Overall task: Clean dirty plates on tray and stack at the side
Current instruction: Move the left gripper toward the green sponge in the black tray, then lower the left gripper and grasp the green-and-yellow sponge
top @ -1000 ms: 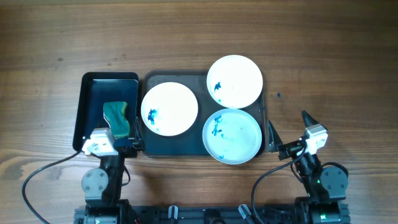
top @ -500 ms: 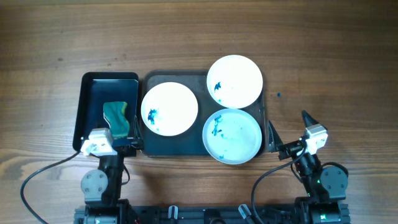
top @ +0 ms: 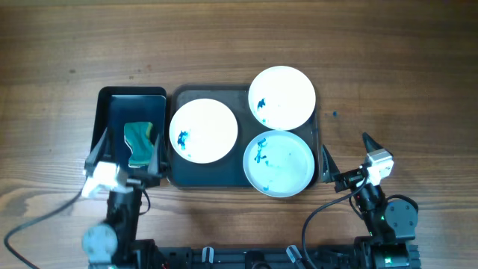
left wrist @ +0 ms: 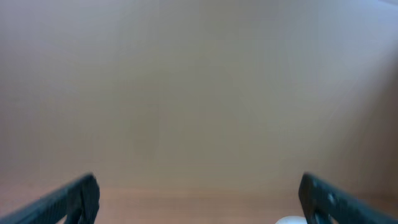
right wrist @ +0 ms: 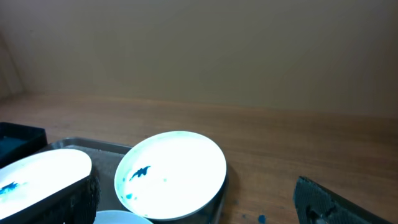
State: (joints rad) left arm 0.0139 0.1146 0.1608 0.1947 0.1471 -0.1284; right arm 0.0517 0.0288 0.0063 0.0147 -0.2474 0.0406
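My left gripper needs to tip its level, outward-pointing fingers down and lower them around the green sponge (top: 140, 143), which lies in the small black tray below it.
Three white plates with blue-teal smears lie on the dark tray (top: 216, 173): one at the left (top: 203, 131), one at the far right (top: 281, 98), one at the near right (top: 278, 163). My left gripper (top: 125, 155) is open and empty, its fingers spread over the near end of the small black tray. Its wrist view is blurred and shows the two fingers (left wrist: 199, 199) wide apart, the edge of a white plate, and the table and wall behind. My right gripper (top: 349, 152) is open and empty, just right of the tray. The right wrist view shows the far right plate (right wrist: 171, 174), the left plate (right wrist: 37, 174) and the tray rim (right wrist: 93, 144) between its fingers (right wrist: 199, 202).
A smaller deep black tray (top: 112, 101) stands left of the big tray and holds a green sponge (top: 139, 140). Bare wooden table (top: 388, 75) lies to the right of the tray and at the back. Small blue specks (top: 335, 114) mark the wood at the right.
My left wrist has shifted left and tipped, and its fingers now show spread wide over the small tray. The right arm and the plates have not moved.
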